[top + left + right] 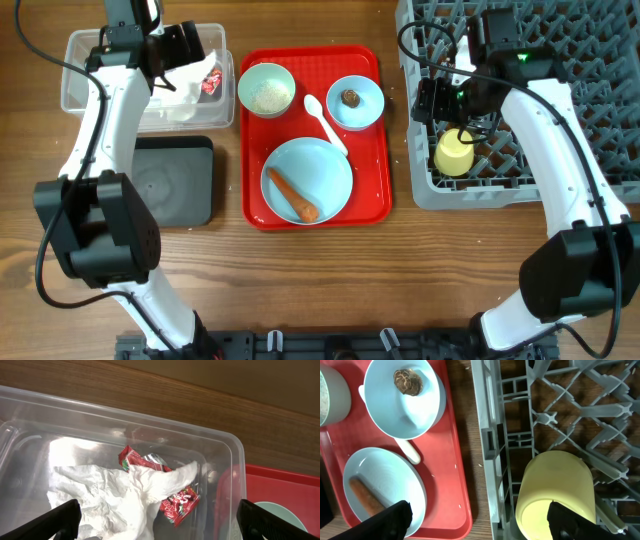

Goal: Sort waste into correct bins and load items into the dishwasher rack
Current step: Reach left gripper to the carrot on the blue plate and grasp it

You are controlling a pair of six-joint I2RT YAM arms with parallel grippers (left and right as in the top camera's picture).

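My left gripper goes back over the light blue plate next, turns and lowers onto the carrot (292, 196), since the napkin (110, 502) and wrapper lie in the clear tub.
The crumpled white napkin (110, 502) and red snack wrapper (175, 502) lie in the clear tub (85, 45). My left gripper (157, 527) is open above them, holding nothing. The yellow cup (454, 152) lies on its side in the grey dishwasher rack (560, 60); it also shows in the right wrist view (555, 492). My right gripper (480, 525) is open above the rack's left wall, empty. On the red tray (370, 195) sit the pale green bowl with crumbs (266, 90), the light blue bowl (356, 102) with a brown morsel (408, 381), the white spoon (324, 120) and the light blue plate (335, 165) with the carrot (292, 196).
The black tray (172, 180) lies below the clear tub, left of the red tray. A strip of bare wood runs between the red tray and the rack.
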